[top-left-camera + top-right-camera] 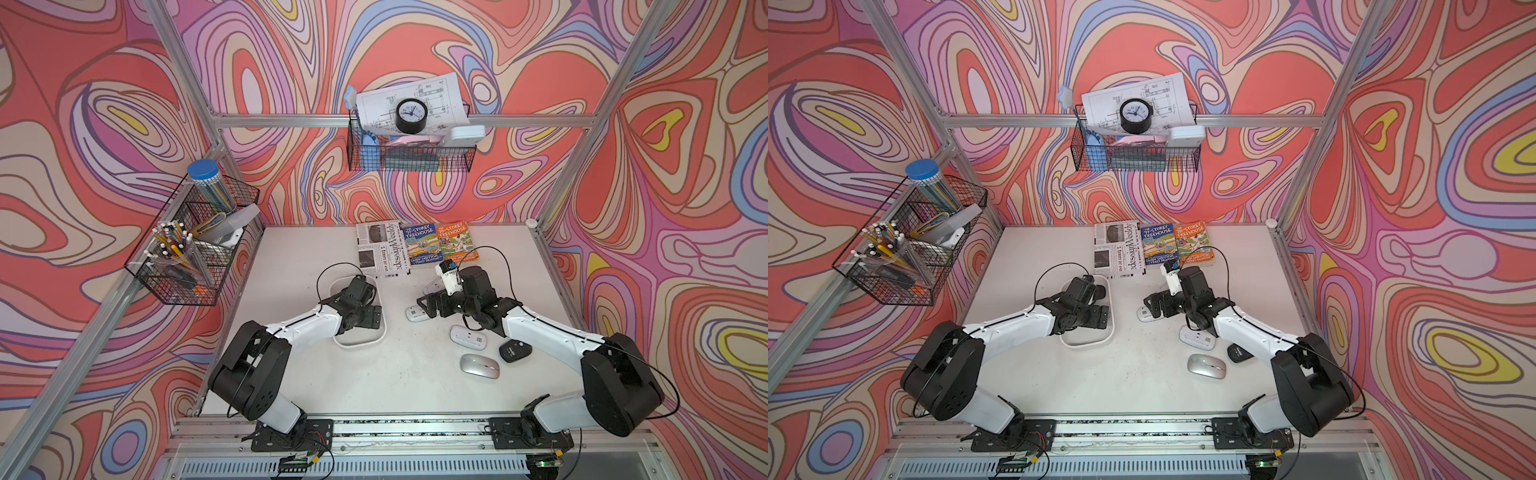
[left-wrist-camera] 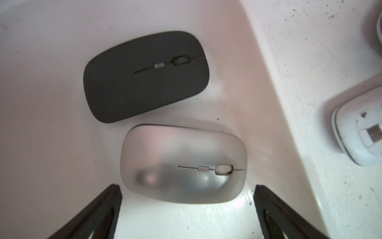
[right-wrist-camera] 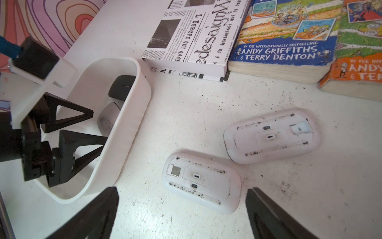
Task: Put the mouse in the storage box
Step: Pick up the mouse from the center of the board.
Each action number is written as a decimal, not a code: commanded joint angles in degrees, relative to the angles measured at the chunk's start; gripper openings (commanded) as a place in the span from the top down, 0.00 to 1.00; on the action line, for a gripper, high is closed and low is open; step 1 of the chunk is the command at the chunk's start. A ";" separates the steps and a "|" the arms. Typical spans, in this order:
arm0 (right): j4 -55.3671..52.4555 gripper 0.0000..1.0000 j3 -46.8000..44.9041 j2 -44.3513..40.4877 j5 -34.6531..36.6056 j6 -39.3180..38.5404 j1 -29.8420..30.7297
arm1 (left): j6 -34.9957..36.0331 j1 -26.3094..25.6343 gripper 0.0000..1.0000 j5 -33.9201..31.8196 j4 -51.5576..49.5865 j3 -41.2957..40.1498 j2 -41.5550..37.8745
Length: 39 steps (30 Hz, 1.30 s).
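Observation:
I need to reach my right gripper outward, turn it and lower its fingers around the long sides of the white mouse nearer the books, since that mouse is slantwise, outward of and below my right gripper.
The white storage box (image 1: 358, 343) sits left of centre in both top views. A black mouse (image 2: 146, 76) and a silver mouse (image 2: 184, 163) lie side by side on its floor. My left gripper (image 2: 186, 187) hangs open inside the box (image 3: 128, 124), just clear of the silver mouse and holding nothing. My right gripper (image 3: 182, 191) is open and raised above the table, with an upside-down white mouse (image 3: 202, 182) just ahead of its fingertips. A second upside-down white mouse (image 3: 270, 136) lies beside it. Further right on the table lie a black mouse (image 1: 515, 350) and a silver mouse (image 1: 480, 365).
A newspaper-print box (image 1: 380, 247) and two paperback books (image 1: 440, 243) lie along the back of the table. One black wire basket (image 1: 187, 249) of pens hangs on the left frame, another (image 1: 409, 153) with a clock on the back wall.

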 commanded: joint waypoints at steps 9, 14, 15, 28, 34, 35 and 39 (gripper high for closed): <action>-18.71 0.04 13.83 7.57 13.92 14.72 0.21 | -4.24 0.43 0.04 6.33 -6.78 4.10 -13.30; -26.30 0.02 20.39 13.44 16.65 29.28 0.29 | -5.83 0.53 0.04 8.68 -10.43 4.57 -18.52; -26.96 0.02 21.38 14.67 17.52 31.50 0.29 | -5.97 0.53 0.04 8.66 -11.49 4.99 -19.30; -37.36 0.02 38.89 33.49 19.98 39.47 0.25 | -5.53 0.59 0.04 7.88 -17.94 3.91 -29.34; -38.12 0.02 41.12 37.33 21.61 42.14 0.25 | -5.71 0.60 0.04 8.02 -18.10 3.65 -29.39; -38.20 0.02 41.58 37.93 21.94 42.28 0.23 | -5.59 0.62 0.04 8.04 -18.06 3.83 -29.17; -39.80 0.02 44.94 40.84 22.13 42.24 -0.05 | -5.69 0.61 0.04 7.82 -18.43 4.06 -28.81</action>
